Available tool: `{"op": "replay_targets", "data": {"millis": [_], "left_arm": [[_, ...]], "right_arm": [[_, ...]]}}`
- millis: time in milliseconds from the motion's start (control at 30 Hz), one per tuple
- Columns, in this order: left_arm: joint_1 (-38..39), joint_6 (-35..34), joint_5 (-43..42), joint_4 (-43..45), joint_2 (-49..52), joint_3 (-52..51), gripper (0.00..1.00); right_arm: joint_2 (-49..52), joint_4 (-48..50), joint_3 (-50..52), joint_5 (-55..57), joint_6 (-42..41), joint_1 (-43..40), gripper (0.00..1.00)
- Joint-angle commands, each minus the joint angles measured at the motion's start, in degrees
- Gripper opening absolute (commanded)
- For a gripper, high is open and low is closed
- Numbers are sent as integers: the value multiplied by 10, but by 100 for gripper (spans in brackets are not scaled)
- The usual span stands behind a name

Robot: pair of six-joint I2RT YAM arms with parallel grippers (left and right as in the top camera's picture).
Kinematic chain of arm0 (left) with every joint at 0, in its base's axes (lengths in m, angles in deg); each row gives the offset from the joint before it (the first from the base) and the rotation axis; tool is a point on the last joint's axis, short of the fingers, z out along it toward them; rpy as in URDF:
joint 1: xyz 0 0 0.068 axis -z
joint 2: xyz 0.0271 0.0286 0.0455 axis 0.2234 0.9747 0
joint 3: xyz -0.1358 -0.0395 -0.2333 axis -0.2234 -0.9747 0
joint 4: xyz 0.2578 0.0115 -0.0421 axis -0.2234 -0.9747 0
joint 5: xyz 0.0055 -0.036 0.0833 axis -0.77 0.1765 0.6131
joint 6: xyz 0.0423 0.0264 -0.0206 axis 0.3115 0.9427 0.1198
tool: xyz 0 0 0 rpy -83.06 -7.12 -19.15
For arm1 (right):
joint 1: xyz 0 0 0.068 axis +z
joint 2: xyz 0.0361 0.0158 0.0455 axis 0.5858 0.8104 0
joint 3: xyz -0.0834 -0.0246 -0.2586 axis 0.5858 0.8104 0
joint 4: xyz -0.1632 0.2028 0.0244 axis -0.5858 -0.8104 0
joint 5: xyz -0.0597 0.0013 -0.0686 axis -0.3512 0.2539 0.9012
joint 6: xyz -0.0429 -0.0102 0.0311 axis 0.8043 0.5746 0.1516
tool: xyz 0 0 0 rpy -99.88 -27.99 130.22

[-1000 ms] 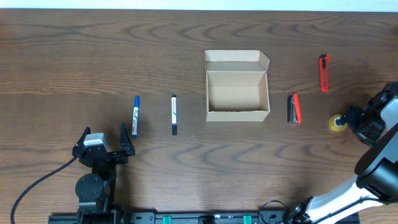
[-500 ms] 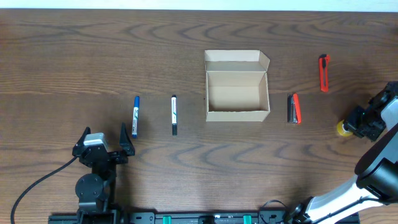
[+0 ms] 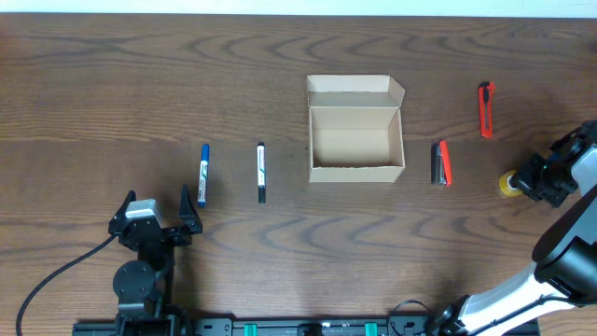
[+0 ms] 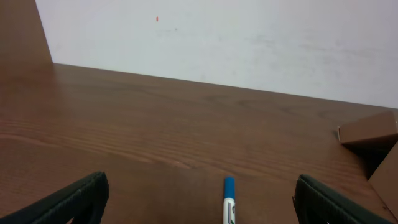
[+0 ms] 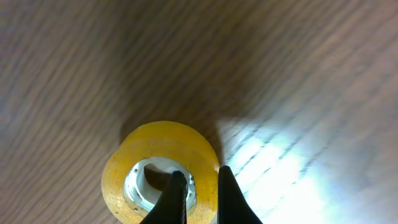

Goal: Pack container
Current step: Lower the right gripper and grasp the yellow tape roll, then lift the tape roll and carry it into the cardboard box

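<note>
The right gripper rises next, carries the tape roll [image 3: 508, 184] to the left in the overhead view and releases it over the box's bare bottom, because the lid is open.
The container [image 3: 356, 171], a tan cardboard box, stands open at mid-table with its flap lid folded back; nothing shows inside it. Its corner shows at the right edge of the left wrist view [image 4: 370, 129]. At the far right, a yellow tape roll [image 3: 508, 184] hangs tilted just off the table. My right gripper [image 3: 528, 181] is shut on the roll's wall [image 5: 155, 162], one finger inside the white core and one outside, as the right wrist view [image 5: 201, 176] shows. My left gripper [image 3: 156, 202] rests open at the near left, with nothing between its fingers [image 4: 200, 200].
A blue marker [image 3: 202, 174] lies just ahead of the left gripper, its cap [image 4: 229, 186] pointing away. A black marker [image 3: 261, 172] lies beside it. A red-and-black tool [image 3: 440, 162] sits right of the box, and a red utility knife [image 3: 485, 109] lies farther back.
The right gripper's jaws went from open to shut on the yellow tape roll's wall. The roll shifted slightly with it. The left arm has not moved.
</note>
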Motion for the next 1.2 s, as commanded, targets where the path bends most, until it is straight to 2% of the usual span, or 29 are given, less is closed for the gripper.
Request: {"op": "replay_targets", "data": {"millis": [0,233,367,500,667,833,967,1167], "left_arm": [[-2,-6,8,-28,-3,-8,95],[-2,-6,8,-28,-3,-8,95],[-2,-6,8,-28,-3,-8,95],[-2,-6,8,-28,-3,-8,95],[-2,-6,8,-28,-3,-8,95],[-2,-6,8,-28,-3,-8,95],[-2,-6,8,-28,-3,-8,95],[-2,-6,8,-28,-3,-8,95]], "right_arm": [[3,-21,-37,-31,13,16,2],[-16,-143,-235,-50,46,79,2],[-24,-207,-366,-76,67,145,2],[-26,-242,-434,-83,77,228,1],[-23,-257,-439,-89,103,361,1],[-23,-264,-437,-61,107,458,1],[-22,-256,-404,-58,107,508,1],[-22,-198,-292,-52,107,537,1]]}}
